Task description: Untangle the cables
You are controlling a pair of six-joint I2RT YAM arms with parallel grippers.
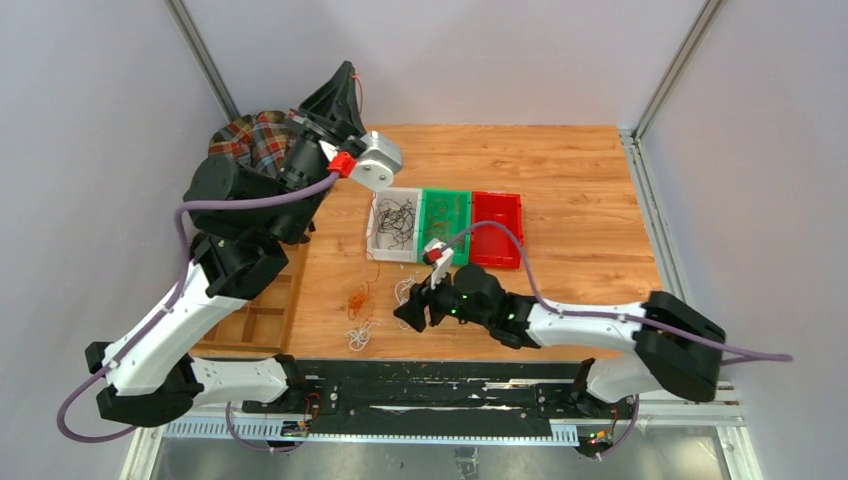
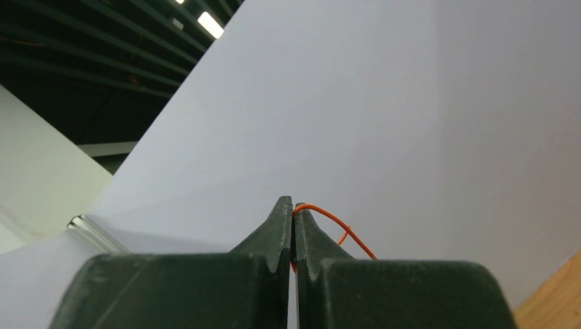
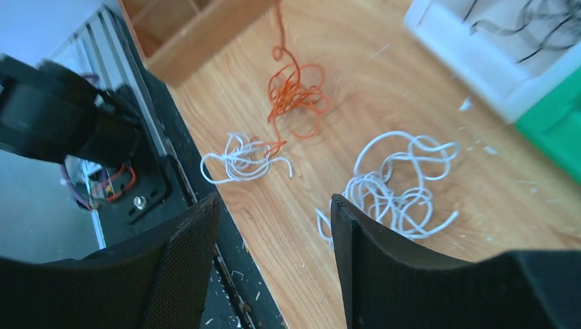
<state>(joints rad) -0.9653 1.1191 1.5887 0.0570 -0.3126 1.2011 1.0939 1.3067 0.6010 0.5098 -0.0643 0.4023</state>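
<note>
I will move my right gripper to the left in the top view and down onto the orange tangle [image 1: 358, 300] [image 3: 294, 92], since the orange tangle lies below the open fingers on that side.
The cables lie loose on the wooden table: an orange tangle [image 3: 294, 92] [image 1: 358, 300], a small white tangle [image 3: 240, 157] [image 1: 360, 338] near the front edge, and a larger white tangle [image 3: 397, 185]. Black wires [image 1: 395, 220] fill the white bin [image 1: 381, 250]. My left gripper [image 2: 294, 209] [image 1: 345, 80] is raised high at the back left, shut on a thin orange wire [image 2: 339, 226] that loops out to the right of its tips. My right gripper [image 3: 274, 202] [image 1: 408, 318] hovers low over the table's front edge, open, with nothing between its fingers; the larger white tangle is just right of it.
A green bin [image 1: 445, 215] and a red bin [image 1: 497, 228] stand in a row right of the white bin. A wooden compartment tray [image 1: 265, 310] sits at the left. A plaid cloth [image 1: 255, 140] lies at the back left. A black rail [image 1: 450, 385] runs along the front edge.
</note>
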